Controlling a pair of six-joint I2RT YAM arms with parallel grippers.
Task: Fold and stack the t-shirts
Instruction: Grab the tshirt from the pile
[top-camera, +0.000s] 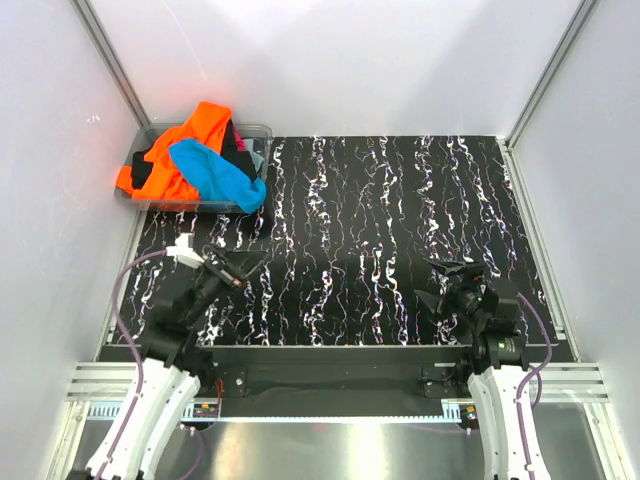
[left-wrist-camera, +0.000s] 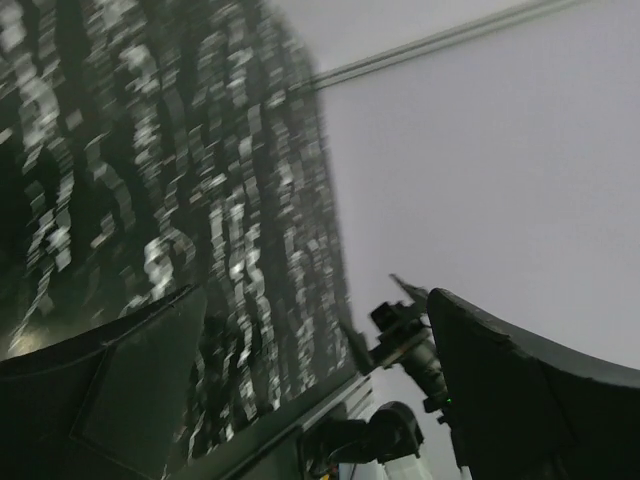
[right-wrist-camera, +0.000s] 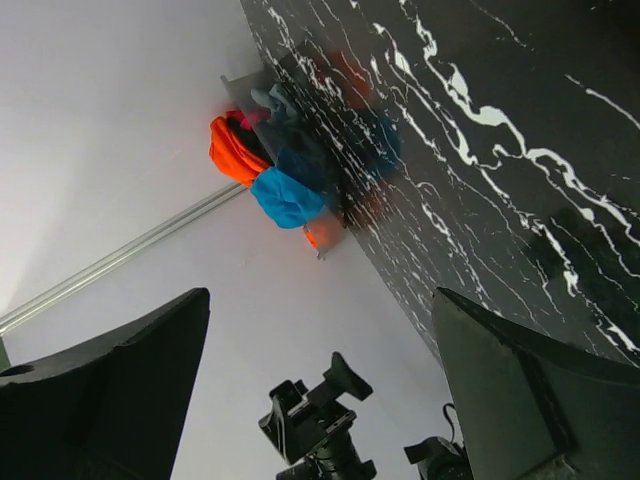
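The turquoise shirt lies uncovered on top of the orange one. My left gripper will next move outward over the bin and down onto the turquoise shirt's far end (top-camera: 184, 151).
The t-shirts lie heaped in a clear plastic bin (top-camera: 262, 130) at the table's far left corner. An orange shirt (top-camera: 205, 125) lies on top, a turquoise-blue one (top-camera: 215, 172) hangs over the front rim, and black (top-camera: 152, 165), pink and grey cloth shows under them. The right wrist view shows the turquoise shirt (right-wrist-camera: 283, 196) and the orange shirt (right-wrist-camera: 233, 150) far off. My left gripper (top-camera: 240, 270) is open and empty above the near left of the table (top-camera: 400, 230). My right gripper (top-camera: 433, 283) is open and empty at the near right. Only the right one is far from the bin.
White walls (top-camera: 350, 60) close in the black marbled table on three sides. The left wrist view (left-wrist-camera: 315, 295) is blurred and shows the right arm (left-wrist-camera: 405, 335) across the table. The right wrist view (right-wrist-camera: 320, 295) shows the left arm (right-wrist-camera: 320, 425).
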